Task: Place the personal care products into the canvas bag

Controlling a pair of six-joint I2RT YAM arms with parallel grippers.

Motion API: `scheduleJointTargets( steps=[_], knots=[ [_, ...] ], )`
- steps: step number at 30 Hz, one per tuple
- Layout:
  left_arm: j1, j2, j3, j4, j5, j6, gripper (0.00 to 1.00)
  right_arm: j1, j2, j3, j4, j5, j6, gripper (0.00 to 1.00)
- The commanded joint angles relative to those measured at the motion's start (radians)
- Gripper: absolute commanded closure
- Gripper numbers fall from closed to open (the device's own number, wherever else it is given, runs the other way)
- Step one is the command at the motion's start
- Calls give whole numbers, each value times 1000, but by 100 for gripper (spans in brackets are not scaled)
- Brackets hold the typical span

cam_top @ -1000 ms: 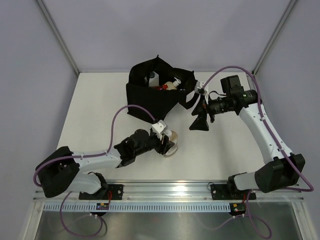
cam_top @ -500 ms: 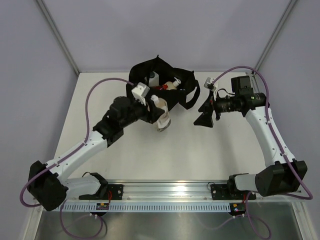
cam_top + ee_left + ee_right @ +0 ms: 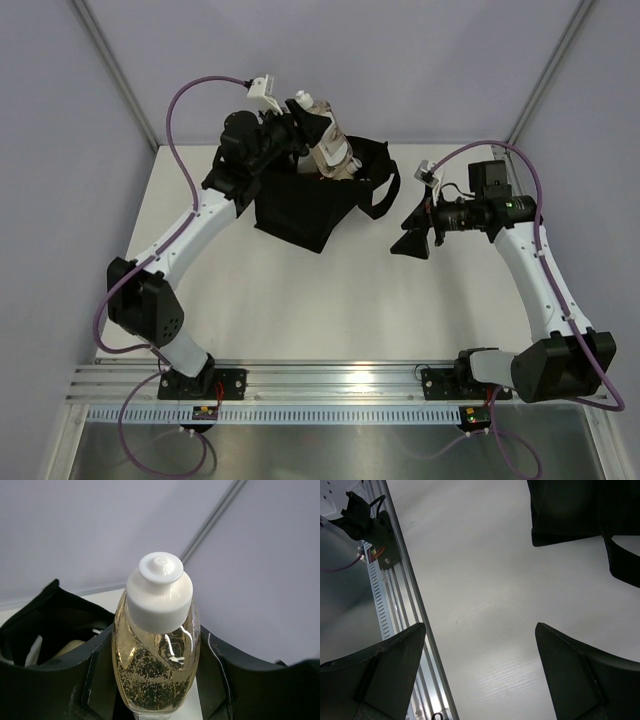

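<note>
My left gripper should go down next into the bag's opening, toward the bag's near side, because the tall clear bottle is still hanging above the bag's opening (image 3: 371, 157).
My left gripper (image 3: 322, 135) is shut on a tall clear bottle of amber liquid with a white cap (image 3: 335, 155) and holds it above the open black canvas bag (image 3: 305, 205). In the left wrist view the bottle (image 3: 156, 667) fills the gap between the fingers, cap up, with the bag's rim (image 3: 47, 615) below at left and pale items inside. My right gripper (image 3: 412, 232) is open and empty, over the table to the right of the bag's loop handle (image 3: 385, 190). The other products are mostly hidden by the arm and bag.
The right wrist view shows bare white table (image 3: 485, 580), the metal rail (image 3: 405, 605) at the near edge, and black bag fabric (image 3: 580, 515) at the top right. Grey walls enclose the table on three sides.
My left arm has lifted the amber bottle from the table's front middle and carried it back over the bag's opening. My right gripper has drifted slightly right and stayed open.
</note>
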Motion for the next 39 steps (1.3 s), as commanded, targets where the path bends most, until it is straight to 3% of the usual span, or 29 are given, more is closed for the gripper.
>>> scheduleJointTargets(
  steps=[1, 12, 17, 22, 23, 30, 34, 39],
  knots=[
    [41, 53, 131, 216, -29, -40, 100, -15, -47, -18, 25, -22, 11, 0],
    [48, 142, 127, 60, 51, 208, 100, -26, -35, -56, 15, -14, -1, 1],
    [39, 101, 41, -136, -24, 394, 92, -26, 5, -43, -4, 4, -13, 0],
    [39, 102, 27, -244, -84, 471, 60, -26, 38, -13, -7, 23, -12, 1],
    [39, 99, 25, -248, -96, 471, 45, -26, 47, -6, -10, 26, -13, 1],
    [39, 58, 86, -288, -77, 462, 1, -26, 48, 31, -4, 130, 13, 1],
    [42, -5, 137, -343, -63, 457, 1, -27, 28, 54, 27, 220, 57, 0],
    [50, -129, 88, -359, -41, 456, 1, -50, 13, 86, 76, 274, 112, 1]
  ],
)
